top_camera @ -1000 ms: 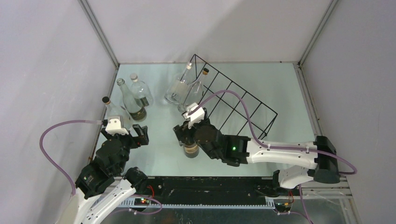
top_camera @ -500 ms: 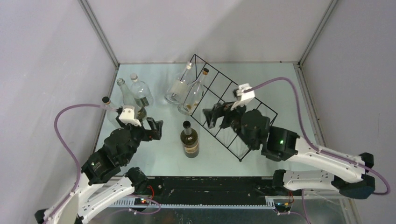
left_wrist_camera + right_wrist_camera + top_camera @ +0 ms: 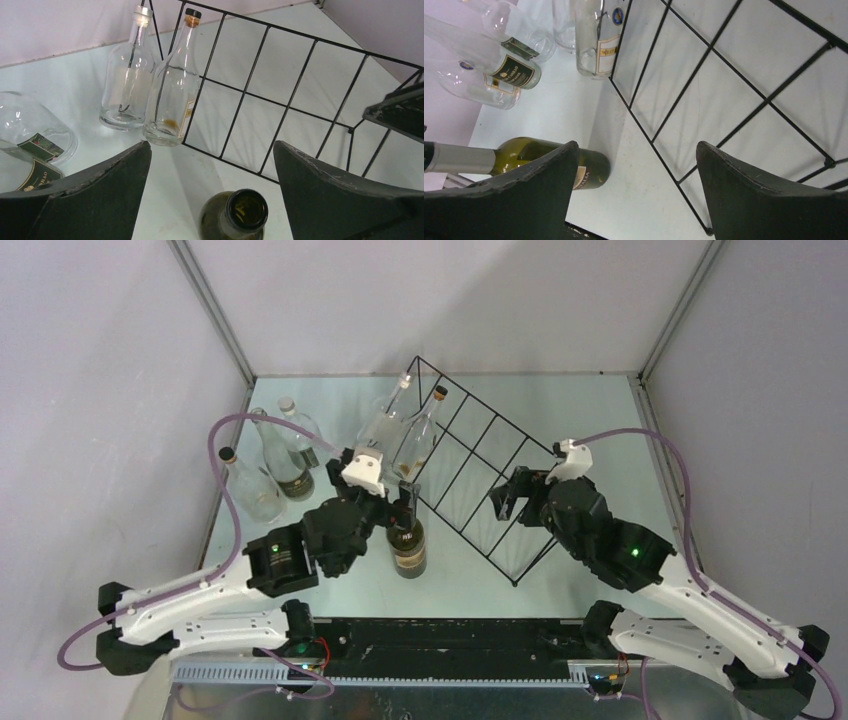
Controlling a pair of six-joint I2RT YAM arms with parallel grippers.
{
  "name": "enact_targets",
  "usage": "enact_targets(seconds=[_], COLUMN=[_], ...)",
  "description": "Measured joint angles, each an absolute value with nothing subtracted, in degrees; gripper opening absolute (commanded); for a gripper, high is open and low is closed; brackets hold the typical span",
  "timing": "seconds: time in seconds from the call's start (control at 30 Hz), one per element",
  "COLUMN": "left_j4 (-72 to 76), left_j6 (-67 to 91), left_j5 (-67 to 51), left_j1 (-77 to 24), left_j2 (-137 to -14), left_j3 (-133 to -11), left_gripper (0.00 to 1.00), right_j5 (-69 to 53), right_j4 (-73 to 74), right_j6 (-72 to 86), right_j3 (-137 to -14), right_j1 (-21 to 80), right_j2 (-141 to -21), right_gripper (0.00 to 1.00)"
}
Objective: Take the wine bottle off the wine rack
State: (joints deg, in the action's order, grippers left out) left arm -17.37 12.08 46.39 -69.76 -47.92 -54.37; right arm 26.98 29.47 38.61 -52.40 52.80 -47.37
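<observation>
My left gripper, still open, will lower next around the neck of the green wine bottle (image 3: 231,225) below it, as the bottle's opening shows between both fingers.
The wine rack (image 3: 490,455) is a long black wire frame lying at a slant across the table, also seen in the left wrist view (image 3: 280,100) and the right wrist view (image 3: 724,85). A dark green wine bottle (image 3: 408,548) stands upright on the table just in front of the rack, outside it. My left gripper (image 3: 395,512) hovers over its uncorked mouth (image 3: 244,212), open (image 3: 211,147), touching nothing. Over the rack's near-right part my right gripper (image 3: 515,502) is open and empty (image 3: 636,145); the green bottle (image 3: 524,147) shows beside its left finger.
Two clear bottles (image 3: 383,425) (image 3: 418,440) stand at the rack's far-left end; whether they are inside it I cannot tell. Three more bottles (image 3: 250,490) (image 3: 283,462) (image 3: 303,435) cluster near the left wall. Walls close the table on three sides.
My right gripper left the green bottle and swung right over the rack. My left arm swung from the left bottles across to above the green bottle, which stayed upright.
</observation>
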Motion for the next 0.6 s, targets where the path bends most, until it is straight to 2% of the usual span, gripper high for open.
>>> enact_targets(seconds=[0.23, 0.47, 0.6], left_j4=[-14.68, -13.06, -12.05], left_j6=[11.62, 14.24, 15.97], left_j5=[46.09, 40.82, 38.20], left_j1=[-68.64, -62.41, -62.11], left_j2=[-53.47, -53.49, -53.49], left_j3=[-54.17, -49.93, -47.79], left_gripper=[1.00, 0.99, 0.90], right_j5=[25.30, 23.79, 23.16], right_j4=[30.76, 31.38, 31.38], right_j6=[41.47, 43.20, 44.05], right_j3=[-47.44, -46.44, -45.52], right_j1=[51.51, 51.51, 51.51], right_j2=[-42.63, -41.50, -41.04], right_gripper=[0.88, 0.86, 0.85])
